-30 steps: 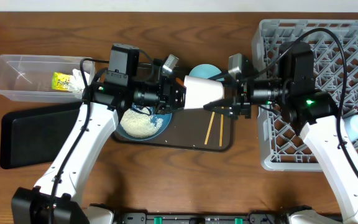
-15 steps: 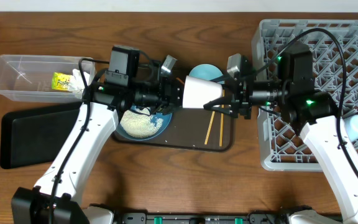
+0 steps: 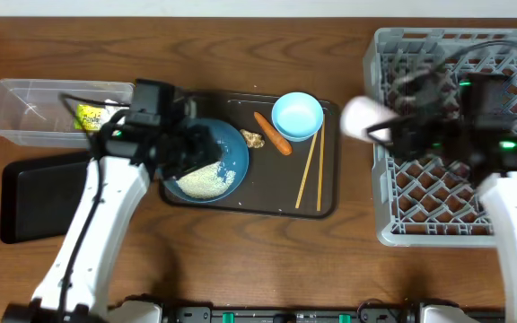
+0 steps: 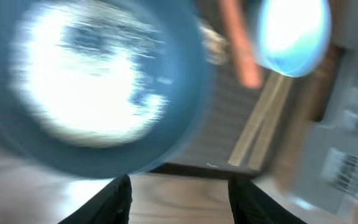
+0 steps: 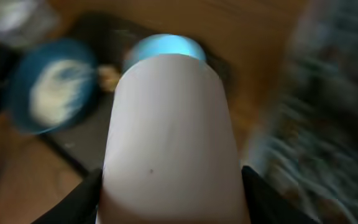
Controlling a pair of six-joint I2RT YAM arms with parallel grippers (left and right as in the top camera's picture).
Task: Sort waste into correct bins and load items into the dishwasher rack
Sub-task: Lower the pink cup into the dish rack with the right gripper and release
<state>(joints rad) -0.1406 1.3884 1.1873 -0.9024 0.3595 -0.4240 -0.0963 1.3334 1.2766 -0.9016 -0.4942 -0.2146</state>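
The small white-pink cup (image 3: 362, 117) goes over the rack's side in my right gripper next, then far to the right across the rack and down onto its wires.
My right gripper (image 3: 386, 126) is shut on the small white-pink cup (image 3: 362, 117), held in the air at the left wall of the grey dishwasher rack (image 3: 510, 72). The cup fills the right wrist view (image 5: 169, 124) between the fingers (image 5: 173, 202). My left gripper (image 3: 200, 151) is open and empty over the dark blue plate-bowl (image 3: 233, 144), which holds white rice (image 3: 200, 182). The left wrist view is blurred and shows the open fingers (image 4: 179, 199), plate-bowl (image 4: 185, 93) and rice (image 4: 86, 81). The light blue bowl (image 3: 296, 116), carrot (image 3: 272, 133), brownish scrap (image 3: 253, 139) and chopsticks (image 3: 311, 166) lie on the brown tray.
The brown serving tray (image 3: 267, 199) sits mid-table. The clear tub (image 3: 25, 108) at the far left holds the yellow-green wrapper (image 3: 88, 117). The flat black tray (image 3: 43, 193) lies in front of it. The small blue cup is hidden.
My left gripper has let go of the cup and pulled back left over the plate-bowl. My right gripper has carried the cup right, to the rack's edge.
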